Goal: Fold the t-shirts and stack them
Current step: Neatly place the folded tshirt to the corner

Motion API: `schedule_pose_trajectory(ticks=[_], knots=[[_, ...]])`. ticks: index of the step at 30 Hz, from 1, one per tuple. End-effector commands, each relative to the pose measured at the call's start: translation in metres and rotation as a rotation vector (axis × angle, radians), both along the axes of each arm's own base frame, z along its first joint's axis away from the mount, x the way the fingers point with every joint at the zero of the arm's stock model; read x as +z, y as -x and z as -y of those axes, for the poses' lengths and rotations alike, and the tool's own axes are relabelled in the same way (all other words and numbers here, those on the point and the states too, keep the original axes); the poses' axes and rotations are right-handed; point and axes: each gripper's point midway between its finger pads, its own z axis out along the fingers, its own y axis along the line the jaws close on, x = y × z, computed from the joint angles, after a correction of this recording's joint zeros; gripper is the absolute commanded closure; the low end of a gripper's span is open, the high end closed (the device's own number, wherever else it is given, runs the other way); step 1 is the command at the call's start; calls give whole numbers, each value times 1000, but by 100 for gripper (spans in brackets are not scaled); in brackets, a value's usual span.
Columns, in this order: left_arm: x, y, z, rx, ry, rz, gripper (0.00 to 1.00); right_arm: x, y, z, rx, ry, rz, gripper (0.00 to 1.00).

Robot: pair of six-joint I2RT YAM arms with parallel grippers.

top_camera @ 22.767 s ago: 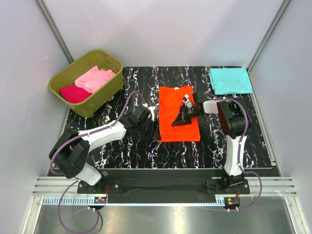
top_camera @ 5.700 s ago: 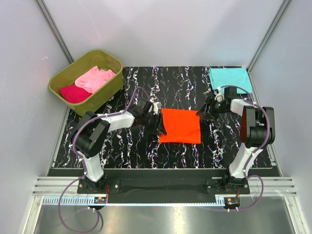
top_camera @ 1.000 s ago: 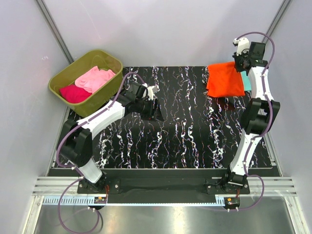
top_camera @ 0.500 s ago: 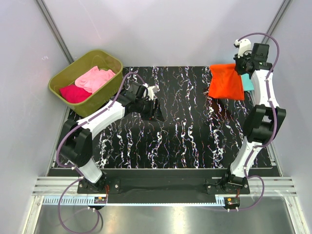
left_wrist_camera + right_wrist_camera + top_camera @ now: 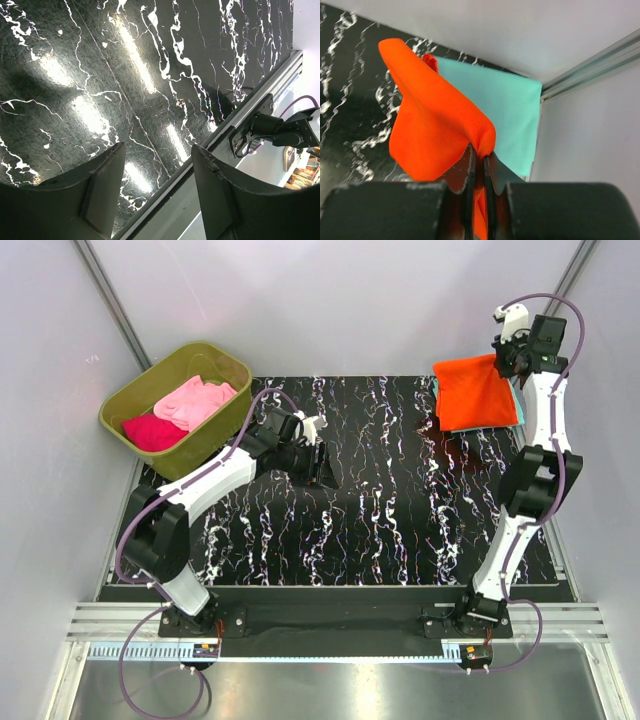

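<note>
My right gripper is holding the orange t-shirt's edge above the teal t-shirt's uncovered corner, so it will lower that edge toward the teal t-shirt's far corner (image 5: 532, 88) next.
The folded orange t-shirt (image 5: 476, 393) hangs from my right gripper (image 5: 508, 358), which is raised at the far right corner and shut on the cloth's edge (image 5: 482, 145). Under it lies the folded teal t-shirt (image 5: 497, 116), mostly covered in the top view, with only a sliver (image 5: 518, 405) showing. A light pink t-shirt (image 5: 195, 400) and a magenta t-shirt (image 5: 153, 431) lie crumpled in the olive tub (image 5: 232, 420). My left gripper (image 5: 322, 468) hovers open over bare mat left of centre, nothing between its fingers (image 5: 105, 185).
The black marbled mat (image 5: 380, 510) covers the table. Grey walls and metal posts close in the back and sides. An aluminium rail (image 5: 340, 620) runs along the near edge by the arm bases.
My right gripper has carried the orange t-shirt further right and back, so that it now covers almost all of the teal one. The left arm has risen and shifted a little sideways.
</note>
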Motion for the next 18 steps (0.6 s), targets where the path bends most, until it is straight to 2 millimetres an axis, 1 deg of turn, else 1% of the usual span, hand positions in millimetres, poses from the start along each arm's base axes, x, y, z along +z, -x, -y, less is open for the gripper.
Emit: schedule_pose_trajectory(ticks=[1, 2, 3, 4, 5, 6, 7, 8, 9, 10, 11, 12, 13, 14, 15, 16, 17, 18], knots=[[20, -1, 8, -20, 66, 36, 39, 13, -28, 17, 16, 11, 79, 100], [19, -1, 9, -22, 68, 31, 39, 12, -34, 16, 36, -8, 90, 100], [19, 0, 9, -27, 73, 27, 39, 26, -40, 20, 47, -5, 130, 100], [19, 0, 10, -28, 79, 22, 39, -1, -50, 20, 60, -28, 92, 100], [19, 1, 11, -31, 83, 19, 39, -6, -56, 23, 58, -21, 93, 100], [17, 1, 11, -31, 82, 16, 39, 6, -63, 27, 49, -1, 133, 100], [17, 0, 11, -28, 80, 19, 39, -19, -74, 34, 31, 1, 108, 100], [16, 1, 11, -29, 79, 18, 39, -21, -79, 43, 1, 22, 116, 100], [14, 2, 11, -32, 76, 14, 39, -11, -84, 47, -8, 42, 153, 100], [13, 3, 12, -32, 73, 12, 39, -25, -93, 51, -20, 48, 157, 99], [13, 3, 12, -33, 73, 12, 39, -23, -96, 53, -31, 47, 176, 97], [10, 2, 13, -32, 67, 10, 39, -31, -100, 56, -45, 40, 178, 94], [10, 4, 14, -36, 67, 5, 39, -24, -108, 59, -54, 47, 232, 88], [9, 4, 15, -39, 68, 3, 39, -26, -110, 62, -70, 31, 243, 77], [7, 5, 15, -40, 66, 1, 39, -30, -114, 62, -75, 22, 254, 73], [6, 5, 15, -40, 64, -1, 39, -22, -119, 66, -99, 4, 294, 68], [6, 4, 15, -39, 62, 0, 38, -19, -120, 67, -109, -4, 308, 59], [6, 5, 15, -40, 63, 2, 38, -18, -121, 66, -113, -15, 317, 35]])
